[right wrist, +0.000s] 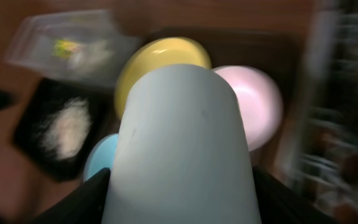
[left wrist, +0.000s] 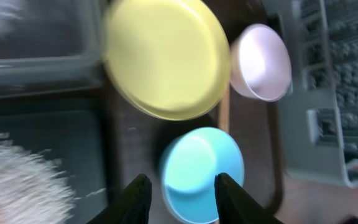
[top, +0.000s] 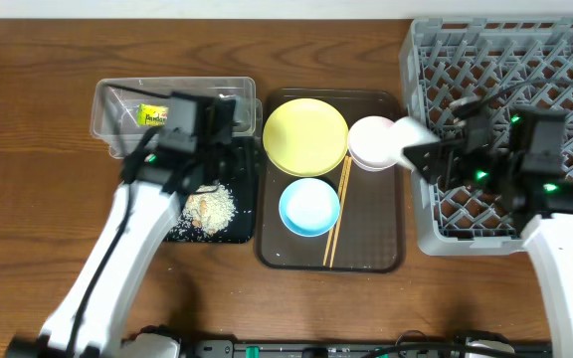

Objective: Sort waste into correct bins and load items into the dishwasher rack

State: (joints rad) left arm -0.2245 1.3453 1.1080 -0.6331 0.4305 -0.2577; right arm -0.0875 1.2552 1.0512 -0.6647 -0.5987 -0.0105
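Observation:
The robot's right gripper should move across and down to let go of the cup (right wrist: 182, 143) among the rack's empty near wires, which are to its right in the overhead view.
My right gripper (right wrist: 180, 190) is shut on the pale green-white cup (right wrist: 182, 143), held on its side at the left edge of the grey dishwasher rack (top: 505, 60). On the brown serving tray (top: 277, 254) lie the yellow plate (top: 304, 136), pink bowl (top: 366, 144), light blue bowl (top: 309, 207) and chopsticks (top: 337, 211). My left gripper (left wrist: 180, 186) hangs open and holds nothing, with the blue bowl (left wrist: 197, 165) below its fingertips. The yellow-green wrapper (top: 152, 114) lies in the clear tub (top: 117, 94). Rice scraps (top: 212, 207) lie in the black tray (top: 242, 234).
The left arm (top: 137, 229) crosses over the black tray and the tub's near edge. The rack fills the right side of the table, and the right arm (top: 555, 239) reaches over its front. Bare wooden table (top: 28, 179) lies to the far left.

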